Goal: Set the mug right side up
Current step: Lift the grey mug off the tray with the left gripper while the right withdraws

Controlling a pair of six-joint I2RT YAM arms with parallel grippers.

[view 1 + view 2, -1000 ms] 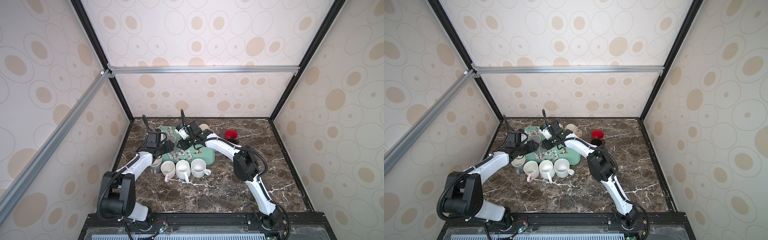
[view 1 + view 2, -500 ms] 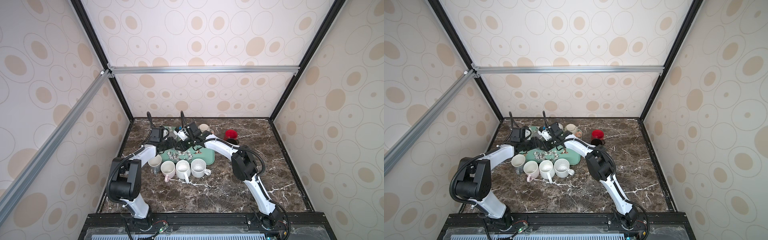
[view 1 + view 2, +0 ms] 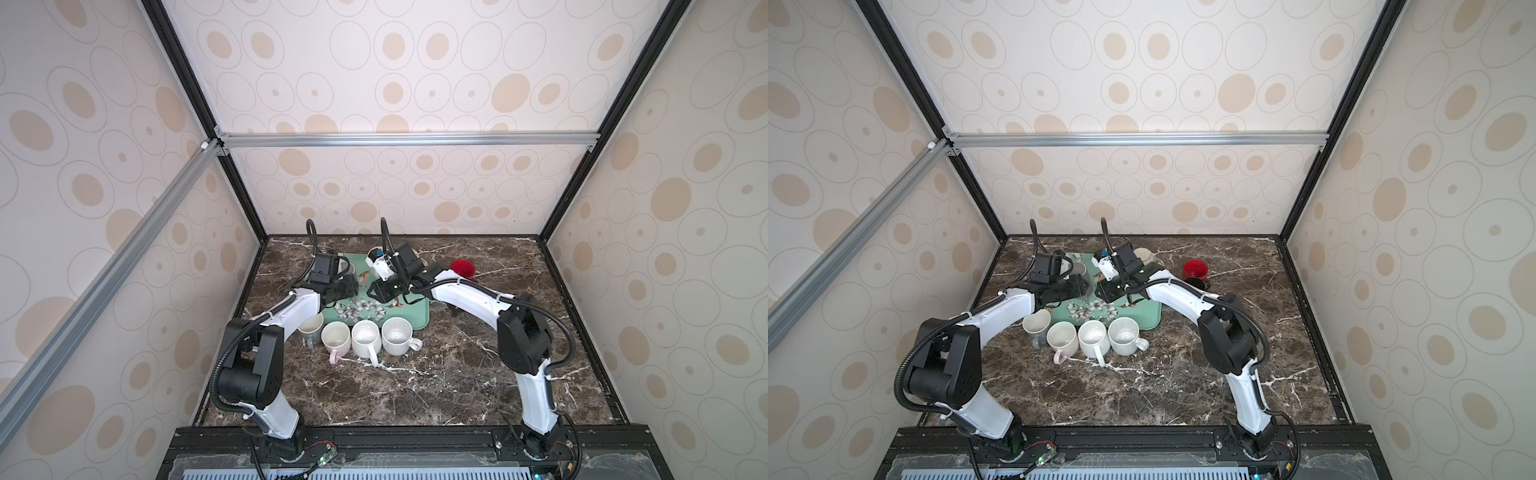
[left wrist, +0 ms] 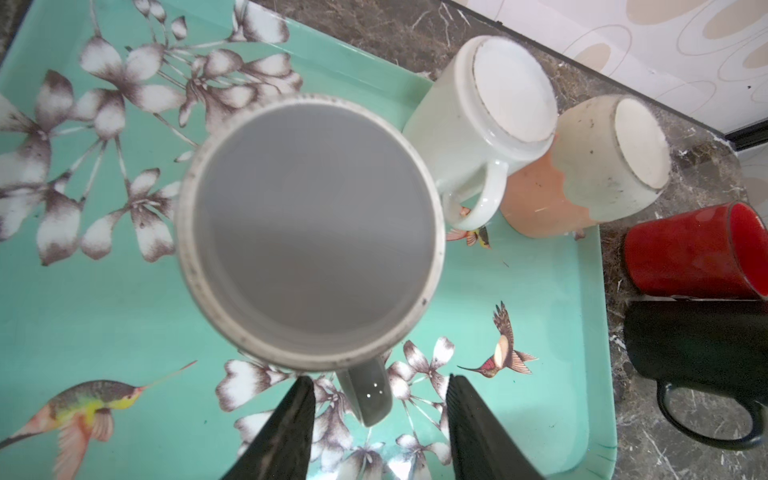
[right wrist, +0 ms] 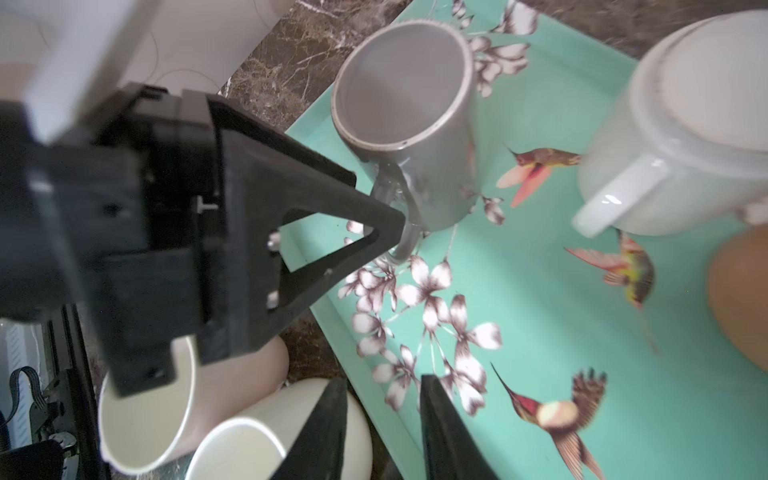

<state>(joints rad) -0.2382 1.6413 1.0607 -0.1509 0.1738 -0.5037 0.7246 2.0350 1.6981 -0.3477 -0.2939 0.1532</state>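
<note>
The grey mug's handle point(image 4: 366, 392) points between my left gripper's open fingers, so they should ease outward to the mug and close on it next.
A grey mug point(image 4: 307, 232) stands mouth up on the teal flowered tray point(image 4: 83, 316), its handle pointing at my left gripper point(image 4: 379, 384). That gripper is open: its two fingers lie either side of the handle with a gap on each side. In the right wrist view the grey mug point(image 5: 403, 83) is upright too, with a left fingertip point(image 5: 390, 220) beside the handle. My right gripper point(image 5: 382, 384) is open and empty over the tray's near rim point(image 5: 332, 328). In both top views the two grippers point(image 3: 345, 286) point(image 3: 384, 291) face each other over the tray point(image 3: 415, 311).
A white mug point(image 4: 478, 116) and a cream-and-peach mug point(image 4: 594, 166) stand upside down at the tray's far corner. A red mug point(image 4: 690, 253) and a black mug point(image 4: 698, 340) stand upright on the marble beside it. Several upright mugs point(image 3: 365, 336) line the tray's front edge.
My left arm has swung in from the front left, bringing its gripper further over the tray to the grey mug's handle. The right arm has moved up and to the right a little.
</note>
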